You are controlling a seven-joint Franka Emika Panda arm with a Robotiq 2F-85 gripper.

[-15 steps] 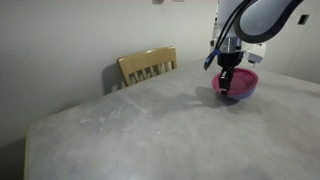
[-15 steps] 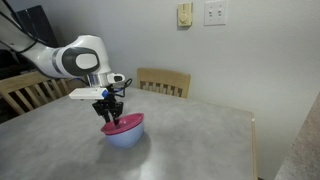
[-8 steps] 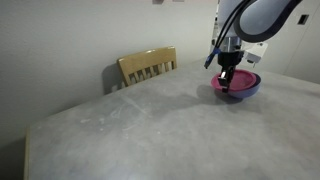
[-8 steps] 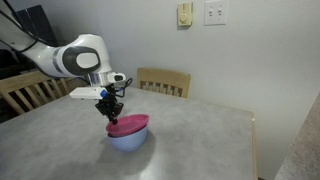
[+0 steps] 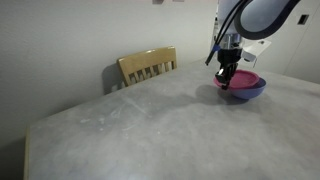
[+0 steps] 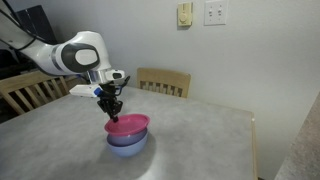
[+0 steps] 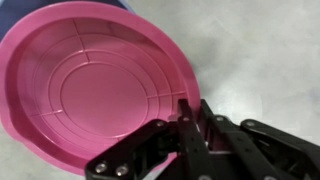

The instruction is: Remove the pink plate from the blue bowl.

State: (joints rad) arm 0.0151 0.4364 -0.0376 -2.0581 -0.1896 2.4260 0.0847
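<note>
The gripper carries the pink plate toward the wooden chair next, down to bare tabletop, and releases it, because it still hangs over the blue bowl [image 6: 127,143].
The pink plate [image 6: 128,125] is a round magenta plate, held a little above the blue bowl [image 6: 127,143] in an exterior view. In another exterior view the plate [image 5: 240,79] sits just over the bowl [image 5: 247,91] near the table's far right. My gripper [image 6: 111,113] is shut on the plate's rim at its near-left edge. In the wrist view the plate [image 7: 95,85] fills the upper left, and my gripper [image 7: 188,112] pinches its rim at the lower right. A sliver of the bowl [image 7: 128,3] shows behind the plate's top edge.
A grey stone-look table [image 6: 190,140] carries the bowl. A wooden chair [image 5: 147,66] stands at the table's far side, also seen in an exterior view [image 6: 163,82]. Another chair [image 6: 25,92] stands at the left. Wall switches [image 6: 215,12] hang above.
My gripper has risen with the pink plate. The plate has tilted level and lifted off the blue bowl, so more of the bowl shows beneath it.
</note>
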